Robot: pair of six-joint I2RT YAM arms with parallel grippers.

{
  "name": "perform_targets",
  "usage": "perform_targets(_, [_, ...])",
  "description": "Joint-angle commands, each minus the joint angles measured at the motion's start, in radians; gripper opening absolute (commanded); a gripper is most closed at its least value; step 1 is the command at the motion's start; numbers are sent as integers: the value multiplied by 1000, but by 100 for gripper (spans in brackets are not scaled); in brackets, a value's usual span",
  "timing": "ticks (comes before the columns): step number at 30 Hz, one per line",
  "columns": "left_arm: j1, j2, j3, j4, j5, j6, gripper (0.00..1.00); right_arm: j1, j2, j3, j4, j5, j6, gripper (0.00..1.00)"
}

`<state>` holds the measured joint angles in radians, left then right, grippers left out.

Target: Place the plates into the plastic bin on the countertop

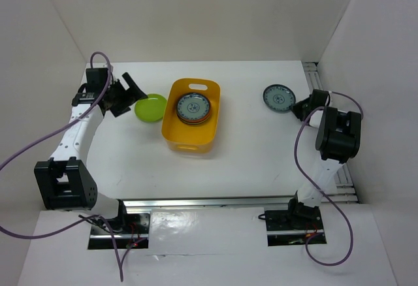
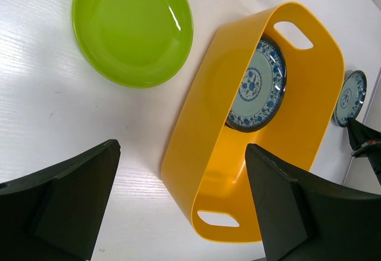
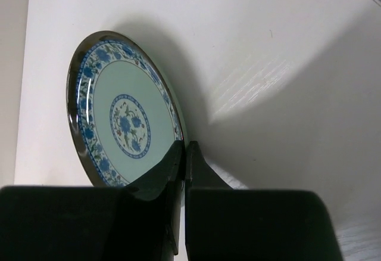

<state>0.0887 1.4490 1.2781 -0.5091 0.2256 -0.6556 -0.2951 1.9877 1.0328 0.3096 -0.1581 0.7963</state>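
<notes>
A matching grey-blue plate tops the stack in the bin, so my right gripper lifts across to the left in the top view next and releases over that stack.
The yellow-orange plastic bin (image 1: 191, 136) stands on the white countertop (image 1: 248, 149). A grey-blue patterned plate (image 1: 194, 108) lies on top of a stack inside it and also shows in the left wrist view (image 2: 257, 85). A lime green plate (image 1: 151, 107) lies on the table just left of the bin (image 2: 208, 124). My left gripper (image 1: 130, 93) is open and empty beside the green plate (image 2: 132, 28). My right gripper (image 1: 302, 108) is shut on the rim of a second grey-blue patterned plate (image 1: 279, 98), which looks tilted up (image 3: 122, 118).
White walls enclose the table on the left, back and right. An aluminium rail (image 1: 215, 202) runs along the near edge and another (image 1: 312, 70) along the right side. The right gripper and its plate show at the far right of the left wrist view (image 2: 350, 97).
</notes>
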Motion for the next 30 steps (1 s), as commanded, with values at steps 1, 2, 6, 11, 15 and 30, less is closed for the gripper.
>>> perform_targets(1, [13,-41,-28,18,-11,1,100,-7,25,3,-141,6,1,0])
perform_targets(2, [23,-41,-28,18,-20,1,100,-7,-19,3,-129,-17,26,0])
perform_targets(6, [71,-29,-74,27,-29,-32,100,59,-151,58,-119,-17,28,0])
perform_targets(11, [112,-9,-85,38,-29,-52,100,178,-288,154,-150,69,-75,0])
perform_targets(15, [112,28,-65,38,-38,-39,100,283,-383,188,-173,112,-133,0])
perform_targets(30, [131,235,52,81,37,4,100,728,-198,455,-472,38,-381,0])
